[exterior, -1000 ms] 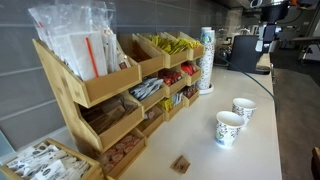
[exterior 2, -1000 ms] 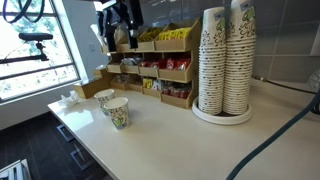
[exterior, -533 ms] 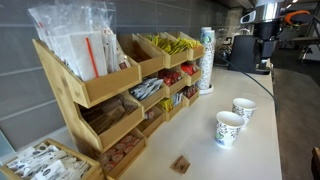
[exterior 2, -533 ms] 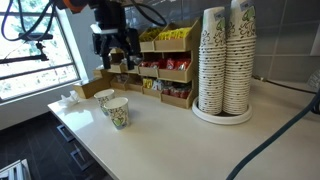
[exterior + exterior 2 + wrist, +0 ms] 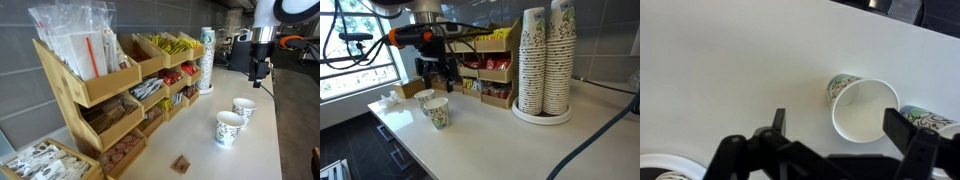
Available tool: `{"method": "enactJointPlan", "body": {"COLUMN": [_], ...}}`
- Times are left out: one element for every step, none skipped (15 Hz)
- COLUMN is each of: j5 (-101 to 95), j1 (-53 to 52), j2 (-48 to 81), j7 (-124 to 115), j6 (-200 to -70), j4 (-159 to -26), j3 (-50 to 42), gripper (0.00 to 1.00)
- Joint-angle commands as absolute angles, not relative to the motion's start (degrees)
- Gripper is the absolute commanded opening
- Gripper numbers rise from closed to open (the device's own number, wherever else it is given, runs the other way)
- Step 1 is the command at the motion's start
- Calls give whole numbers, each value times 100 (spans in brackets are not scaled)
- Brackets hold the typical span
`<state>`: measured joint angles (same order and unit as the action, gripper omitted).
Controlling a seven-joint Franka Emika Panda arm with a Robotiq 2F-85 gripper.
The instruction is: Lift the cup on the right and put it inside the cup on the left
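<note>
The side of the one cup's rim away from the other cup [image 5: 252,101] [image 5: 835,118] is below my gripper. I will lower my open fingers with one on each side of it, as the bare counter there leaves room for the outer finger.
Two patterned paper cups stand upright and close together on the white counter: one cup [image 5: 243,108] [image 5: 424,98] and the other cup [image 5: 229,128] [image 5: 437,112]. My gripper [image 5: 256,74] [image 5: 437,76] hangs open and empty above them. In the wrist view the open fingers [image 5: 840,125] frame one cup [image 5: 865,106] seen from above. The second cup [image 5: 932,119] is only partly visible at the right edge.
A wooden rack of snacks and packets [image 5: 120,80] [image 5: 485,65] lines the wall. Tall stacks of paper cups [image 5: 545,60] [image 5: 206,60] stand on a round tray. A small brown item [image 5: 181,164] lies near the counter's front. The counter edge runs beside the cups.
The gripper has come down from high above the counter to just over the two cups. The cups have not moved.
</note>
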<state>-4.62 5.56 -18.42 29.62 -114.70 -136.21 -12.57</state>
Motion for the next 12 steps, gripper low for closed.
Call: {"method": "enactJointPlan", "body": {"j5": [-346,-365,-347,-321,-257,-191,-163,-133,-93,-79,-55,-40], "j1": [511,512,501,490,466,438,424,412,401,396,388,390], "j2": [-2013,-1992,-1973,-1939,-1906,-1879,-1860,-1832,-1800,-1774,-1752,-1714], "j7": [2896,2859,2884,2879,2889,2892,2886,2880,2877,2860,2869,2859], "j6": [-11588,-11609,-11626,-11658,-11672,-11709,-11721,-11754,-11790,-11852,-11887,-11935], "j4": [-13923,-13962,-14003,-14033,-14053,-14086,-14119,-14135,-14145,-14166,-14179,-14177], "j3": [-1214,-1196,-1194,-1188,-1188,-1185,-1177,-1172,-1172,-1171,-1177,-1178], "gripper": [100,100,100,100,100,100,100,100,100,100,100,98]}}
